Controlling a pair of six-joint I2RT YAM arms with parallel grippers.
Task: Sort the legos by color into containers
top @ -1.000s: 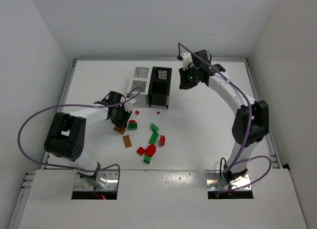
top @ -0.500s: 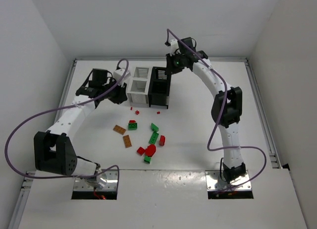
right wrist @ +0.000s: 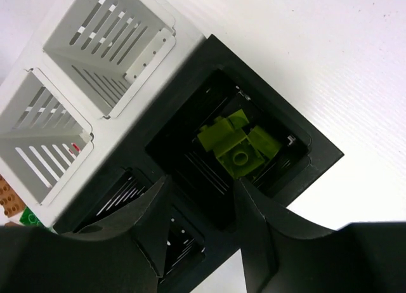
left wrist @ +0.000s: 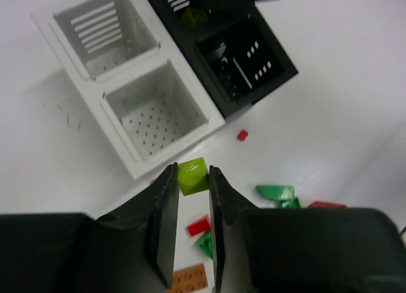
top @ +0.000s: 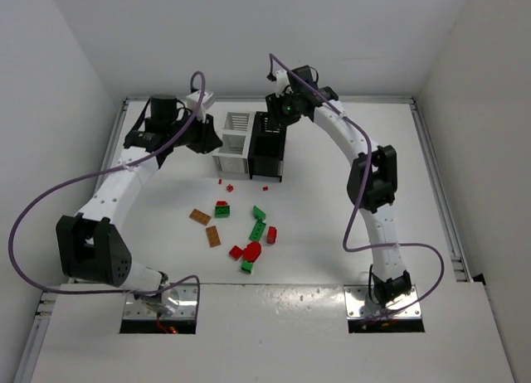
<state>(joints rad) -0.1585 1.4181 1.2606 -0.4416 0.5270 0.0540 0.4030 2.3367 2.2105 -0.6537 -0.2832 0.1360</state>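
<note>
I will next carry the lego with my left gripper outward and across the white bins to over the far section of the black bin, because the matching yellow-green legos are there.
My left gripper is shut on a yellow-green lego and holds it above the table, just in front of the near white bin. In the top view the left gripper is at the left side of the white bins. My right gripper is open and empty over the black bin, which holds several yellow-green legos. In the top view the right gripper hovers over the black bin's far end. Red, green and orange-brown legos lie loose on the table.
A second white bin stands behind the near one; both look empty. A tiny red stud lies by the black bin. The loose pile sits mid-table in front of the bins. Purple cables loop off both arms.
My left arm has lifted from the pile and swung back-left to the white bins with the yellow-green lego. My right arm has swung left over the black bin.
</note>
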